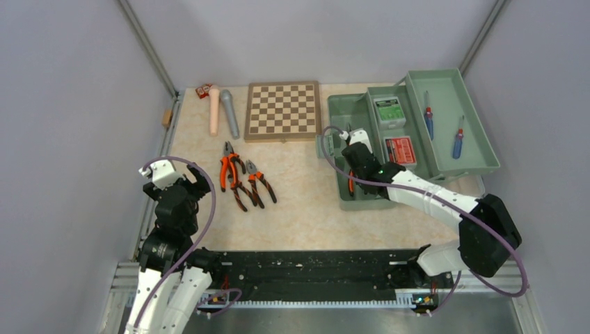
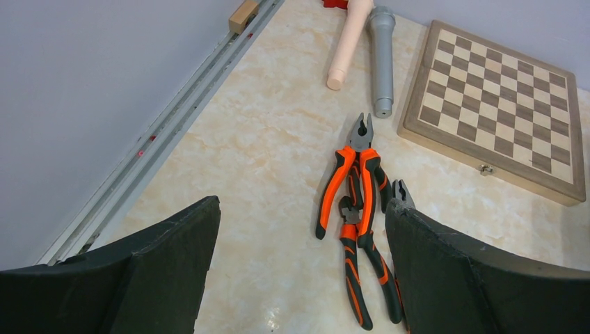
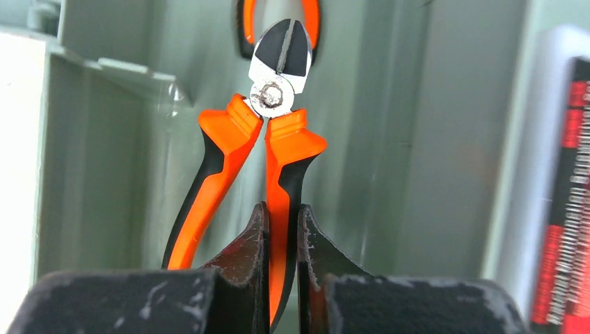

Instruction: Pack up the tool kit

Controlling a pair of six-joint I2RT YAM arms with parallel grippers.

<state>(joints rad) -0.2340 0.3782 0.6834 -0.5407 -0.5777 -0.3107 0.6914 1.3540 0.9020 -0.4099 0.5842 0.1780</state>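
Note:
My right gripper should next bring the pliers down onto the near part of the bottom of the toolbox's lower section [image 1: 358, 196] and let go of them, clear of the other orange handle.
The sage-green toolbox [image 1: 445, 163] stands open at the right, trays folded out. My right gripper [image 1: 353, 182] is over its lower compartment, shut on one handle of orange-handled cutting pliers [image 3: 278, 132]; its fingers [image 3: 256, 243] pinch the right handle. Another orange handle [image 3: 245, 21] lies deeper in the box. The trays hold a green-labelled box [image 1: 388, 110], a red-labelled box [image 1: 400, 149] and two screwdrivers [image 1: 428, 124]. Several orange-handled pliers [image 1: 240, 178] lie on the table; they also show in the left wrist view [image 2: 355, 202]. My left gripper [image 2: 303, 229] is open and empty, near them.
A brown chessboard [image 1: 282, 110] lies at the back centre. A pink cylinder [image 1: 214, 110] and a grey cylinder [image 1: 229, 113] lie at the back left, with a small red item [image 1: 203, 89] beside them. A metal rail [image 2: 160, 139] runs along the left wall.

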